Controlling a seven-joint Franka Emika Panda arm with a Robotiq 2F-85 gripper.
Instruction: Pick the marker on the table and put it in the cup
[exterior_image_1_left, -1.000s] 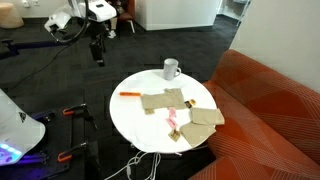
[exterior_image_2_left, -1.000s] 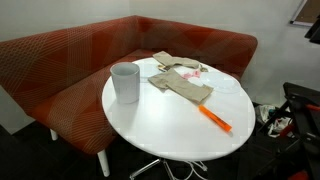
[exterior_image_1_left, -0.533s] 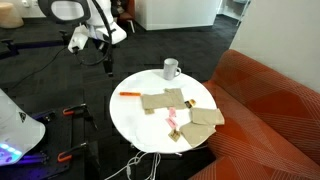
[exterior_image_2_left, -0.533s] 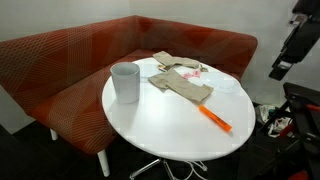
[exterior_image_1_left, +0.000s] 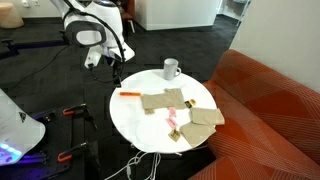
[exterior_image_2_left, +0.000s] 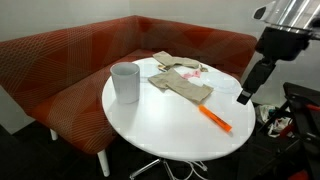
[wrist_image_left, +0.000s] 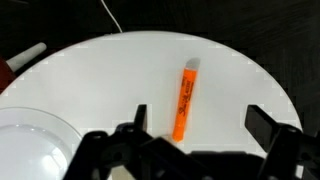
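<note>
My gripper should next go down past the table edge onto the marker's end by the tan cloths, because it is below my gripper and farther from that edge.
The orange-red marker (exterior_image_1_left: 129, 95) lies flat on the round white table (exterior_image_1_left: 130, 118) near its edge; it also shows in an exterior view (exterior_image_2_left: 215, 119) and in the wrist view (wrist_image_left: 185, 100). The white-grey cup (exterior_image_1_left: 171, 69) with a side handle stands upright at the table's far side, also seen in an exterior view (exterior_image_2_left: 125, 82). My gripper (exterior_image_1_left: 116, 75) hangs above the table edge by the marker, seen too in an exterior view (exterior_image_2_left: 243, 97). In the wrist view the gripper (wrist_image_left: 197, 122) is open and empty, its fingers on either side of the marker, above it.
Several tan cloths (exterior_image_1_left: 168, 102) and two small pink items (exterior_image_1_left: 171, 121) lie mid-table, also in an exterior view (exterior_image_2_left: 180, 82). A red sofa (exterior_image_2_left: 70, 55) wraps round the table. Cables (exterior_image_1_left: 130, 165) lie on the dark floor below.
My arm has swung in from beyond the table and come down over the table edge near the marker. The marker, cup and cloths have not moved.
</note>
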